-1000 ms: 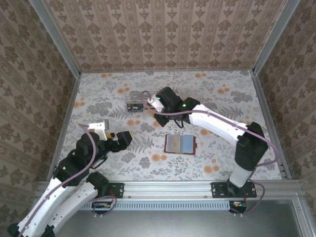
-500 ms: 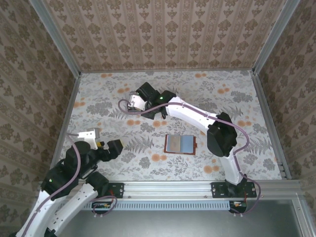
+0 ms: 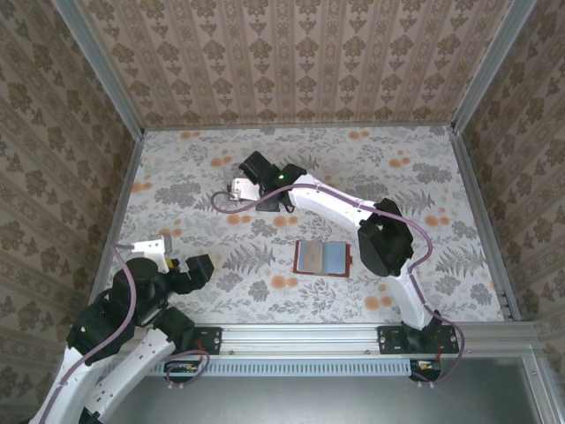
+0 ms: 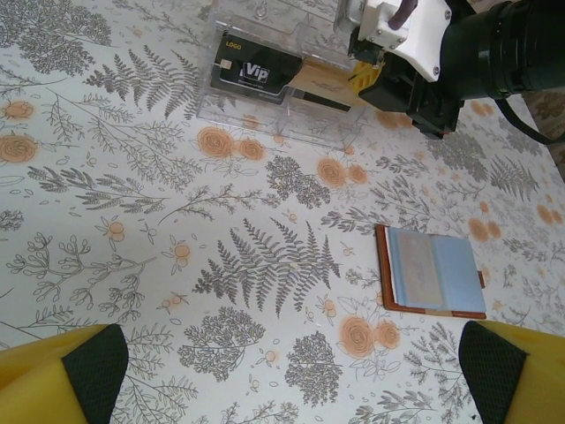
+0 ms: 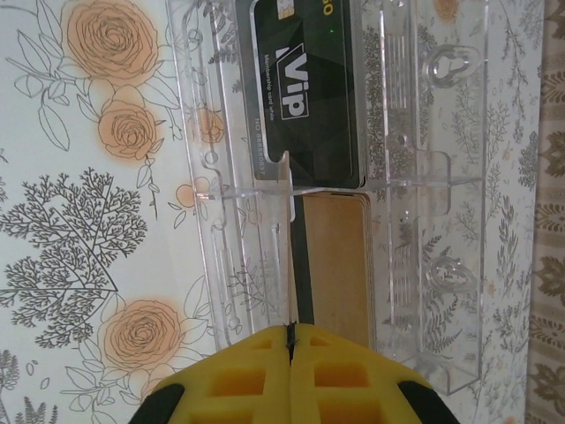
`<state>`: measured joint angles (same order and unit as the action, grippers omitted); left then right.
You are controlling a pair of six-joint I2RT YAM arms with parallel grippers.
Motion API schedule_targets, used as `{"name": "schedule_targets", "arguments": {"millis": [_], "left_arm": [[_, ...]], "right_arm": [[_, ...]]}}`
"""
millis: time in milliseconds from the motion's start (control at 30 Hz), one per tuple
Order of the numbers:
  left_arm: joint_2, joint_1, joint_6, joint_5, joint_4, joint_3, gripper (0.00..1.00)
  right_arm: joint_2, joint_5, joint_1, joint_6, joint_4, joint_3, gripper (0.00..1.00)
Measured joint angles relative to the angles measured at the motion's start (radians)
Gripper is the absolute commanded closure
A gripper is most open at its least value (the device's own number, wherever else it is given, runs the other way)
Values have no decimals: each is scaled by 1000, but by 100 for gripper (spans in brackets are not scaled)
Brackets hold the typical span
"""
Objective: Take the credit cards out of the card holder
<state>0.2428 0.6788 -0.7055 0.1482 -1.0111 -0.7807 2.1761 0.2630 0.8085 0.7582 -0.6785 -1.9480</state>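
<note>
I will next bring the thin gold-tan card down with my right gripper toward the orange-tan cards' section in the clear box (image 5: pixel 415 177). Then I will let go of the thin gold-tan card.
The card holder (image 3: pixel 322 258) (image 4: pixel 433 269) lies open and flat on the floral table, blue-grey lining up, brown rim showing. A black "VIP" credit card (image 5: pixel 300 106) (image 4: pixel 254 72) and an orange-tan card (image 5: pixel 331 256) (image 4: pixel 320 81) lie in a clear plastic box (image 5: pixel 415 177) (image 4: pixel 265 110). My right gripper (image 5: pixel 290 331) (image 3: pixel 244 188) hangs over that box, its yellow fingers (image 5: pixel 238 380) shut on a thin gold-tan card held edge-on. My left gripper (image 4: pixel 291 380) (image 3: pixel 196 268) stands wide open above bare table at the near left, well left of the card holder, nothing between its pads.
Patterned walls with metal corner posts (image 3: pixel 119 97) close in the table on three sides. The right arm's links (image 3: pixel 344 208) stretch across the middle, just behind the card holder. A metal rail (image 3: pixel 309 337) runs along the near edge.
The right arm swung left and its gripper now sits over the clear box. The left arm drew back toward the near left corner, still open.
</note>
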Motion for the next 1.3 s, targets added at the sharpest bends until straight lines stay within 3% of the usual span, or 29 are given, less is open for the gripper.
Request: {"name": "schedule_targets", "arguments": {"millis": [1300], "left_arm": [[40,-1,0,7,9,0,0]], "right_arm": [[66,23,-59,25,66,19,99]]}}
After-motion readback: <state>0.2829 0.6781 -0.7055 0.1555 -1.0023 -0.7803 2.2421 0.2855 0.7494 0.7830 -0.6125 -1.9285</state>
